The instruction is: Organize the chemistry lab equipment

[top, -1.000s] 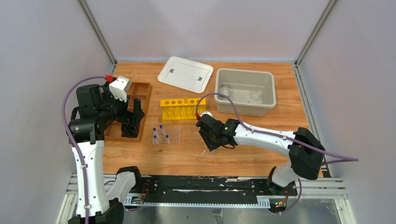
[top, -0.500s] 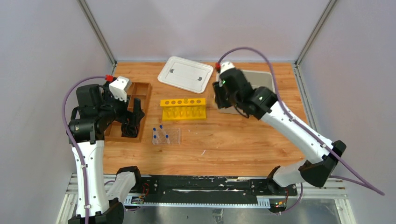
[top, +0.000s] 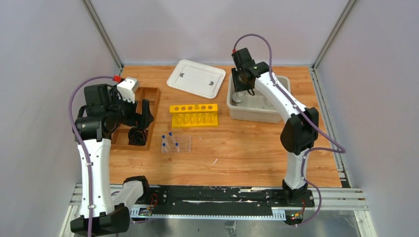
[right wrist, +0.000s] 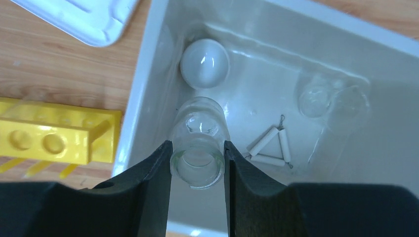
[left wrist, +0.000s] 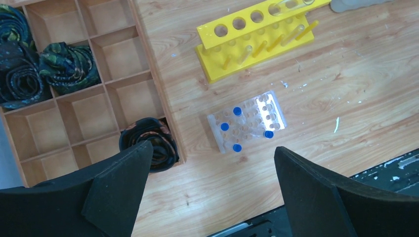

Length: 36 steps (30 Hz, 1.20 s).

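My right gripper moves down into the grey bin (top: 253,117) next and releases the small clear beaker beside the white dome-shaped piece, since the bin's bottom is bare there.
My right gripper (right wrist: 197,159) is shut on a small clear glass beaker (right wrist: 198,143) and holds it over the left part of the grey bin (right wrist: 148,64). On the bin's floor lie a white dome-shaped piece (right wrist: 204,63), a small white triangle (right wrist: 271,147) and another glass beaker (right wrist: 313,97). From above, the right gripper (top: 240,82) hangs over the bin's (top: 253,117) back left corner. A clear plastic rack (left wrist: 247,123) with blue-capped tubes (left wrist: 237,111) stands on the table. My left gripper (left wrist: 212,148) hovers open high above it, holding nothing.
A yellow test-tube rack (top: 193,114) stands mid-table, left of the bin. The bin's white lid (top: 196,78) lies at the back. At the left, a wooden divided tray (top: 148,94) holds dark rolled items (left wrist: 148,140) under the left gripper (top: 141,123).
The right arm swung from low over the table's middle up and back to the grey bin. The left arm shifted only slightly.
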Available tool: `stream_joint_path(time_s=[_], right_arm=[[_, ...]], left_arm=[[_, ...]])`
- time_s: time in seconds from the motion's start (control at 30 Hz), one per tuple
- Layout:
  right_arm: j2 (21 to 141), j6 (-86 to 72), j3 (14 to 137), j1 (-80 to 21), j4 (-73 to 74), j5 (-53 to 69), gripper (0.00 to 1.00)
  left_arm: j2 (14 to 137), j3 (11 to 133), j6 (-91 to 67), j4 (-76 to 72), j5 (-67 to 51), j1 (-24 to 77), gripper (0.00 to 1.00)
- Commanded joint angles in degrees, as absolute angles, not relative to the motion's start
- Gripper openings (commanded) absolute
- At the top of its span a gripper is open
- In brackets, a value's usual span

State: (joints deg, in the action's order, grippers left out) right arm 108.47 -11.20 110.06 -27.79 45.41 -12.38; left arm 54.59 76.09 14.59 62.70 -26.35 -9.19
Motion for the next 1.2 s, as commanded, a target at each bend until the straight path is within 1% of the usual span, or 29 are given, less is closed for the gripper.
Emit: stream_joint_path(time_s=[0.0, 0.1, 0.2, 0.27, 0.37, 0.5, 0.57, 0.67, 0.77, 0.83, 1.03, 1.07, 1.17], right_arm=[[113.25, -12.27, 111.41, -25.78, 47.75, -8.58, 0.00], [115.49, -13.88, 109.42, -25.46, 46.42, -6.52, 0.00], [116.80, -14.76, 107.46, -25.09, 44.91, -4.28, 0.00], [117.42, -14.90, 106.46, -25.01, 43.90, -3.27, 0.00], [118.26, -14.91, 105.89, -24.52, 43.02, -0.99, 0.01], [118.99, -14.71, 105.08, -23.90, 42.79, 1.72, 0.09], [119.05, -14.68, 104.06, -23.58, 42.67, 2.97, 0.16], [118.35, -14.63, 102.07, -23.22, 41.67, 5.32, 0.34], [116.54, -14.91, 99.47, -23.23, 39.77, 8.12, 0.45], [115.46, -14.87, 97.82, -23.29, 39.43, 8.84, 0.49], [108.90, -15.09, 89.44, -23.29, 36.25, 9.75, 0.56], [106.75, -15.58, 87.14, -23.36, 34.78, 9.71, 0.56], [98.76, -17.09, 79.06, -23.76, 27.48, 9.04, 0.60]], left_arm=[[57.27, 77.38, 12.13, 59.70, -26.27, -9.14, 1.00], [61.73, 79.83, 10.73, 56.54, -25.55, -9.07, 0.99], [68.94, 85.09, 9.09, 54.59, -24.67, -7.98, 0.91], [75.00, 88.81, 8.05, 53.85, -22.02, -5.70, 0.85], [82.90, 93.58, 6.52, 51.80, -17.51, -1.15, 0.81], [94.41, 102.04, 5.95, 50.24, -14.40, 3.32, 0.79], [100.82, 107.74, 4.95, 50.01, -14.59, 3.42, 0.76], [110.34, 116.61, 4.00, 50.05, -15.13, 3.80, 0.63], [119.04, 124.05, 4.93, 50.01, -12.43, 5.35, 0.62], [124.46, 128.22, 5.47, 49.97, -10.78, 6.15, 0.61], [136.07, 137.66, 5.06, 47.67, -9.37, 6.34, 0.59], [137.51, 138.62, 5.09, 46.96, -8.53, 6.33, 0.58], [140.89, 139.47, 4.35, 44.23, -3.39, 6.33, 0.50]])
